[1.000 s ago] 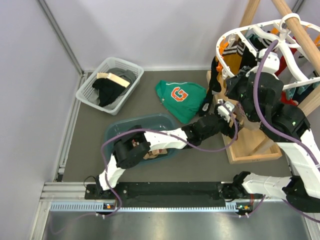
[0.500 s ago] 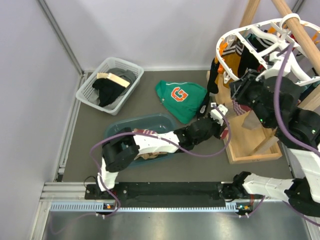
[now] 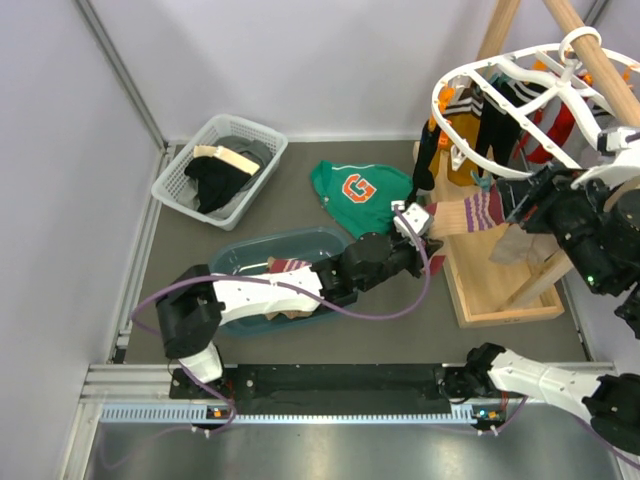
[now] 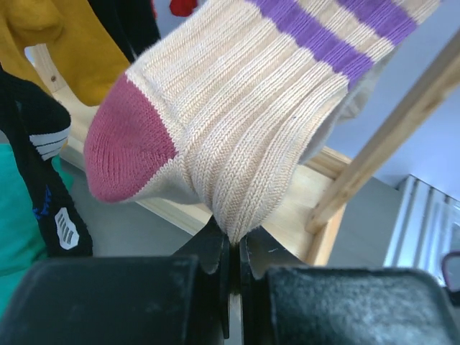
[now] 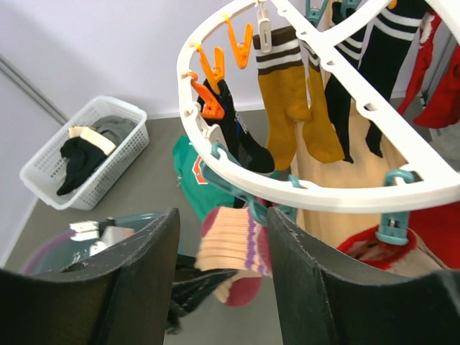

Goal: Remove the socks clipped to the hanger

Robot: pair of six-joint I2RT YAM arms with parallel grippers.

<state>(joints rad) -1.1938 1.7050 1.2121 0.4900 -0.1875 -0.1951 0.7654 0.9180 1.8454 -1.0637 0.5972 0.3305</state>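
Socks already lie in the teal tub, so the left gripper should next go to the left in the top view and down into that tub to release the cream sock.
A cream ribbed sock (image 4: 237, 122) with purple stripes and a maroon toe is pinched at a fold by my left gripper (image 4: 233, 241), which is shut on it. In the top view the left gripper (image 3: 418, 222) holds this sock (image 3: 465, 212) stretched sideways below the hanger (image 3: 440, 100). The sock's far end reaches a teal clip (image 5: 251, 208) under the white hanger rim (image 5: 287, 188); I cannot tell if the clip grips it. My right gripper (image 5: 223, 277) is open, just short of the sock. Mustard (image 5: 287, 93), black (image 5: 237, 140) and red (image 5: 438, 93) socks hang clipped.
The hanger hangs from a wooden pole (image 3: 590, 50) whose stand has a wooden base frame (image 3: 500, 305). A green sweatshirt (image 3: 360, 195) lies on the floor. A teal tub (image 3: 230, 258) holding socks sits under the left arm. A white mesh basket (image 3: 172, 190) stands far left.
The left arm has moved up and left, away from the hanger, and shut on the cream sock. The right gripper has opened and drawn back to the right, away from the clips.
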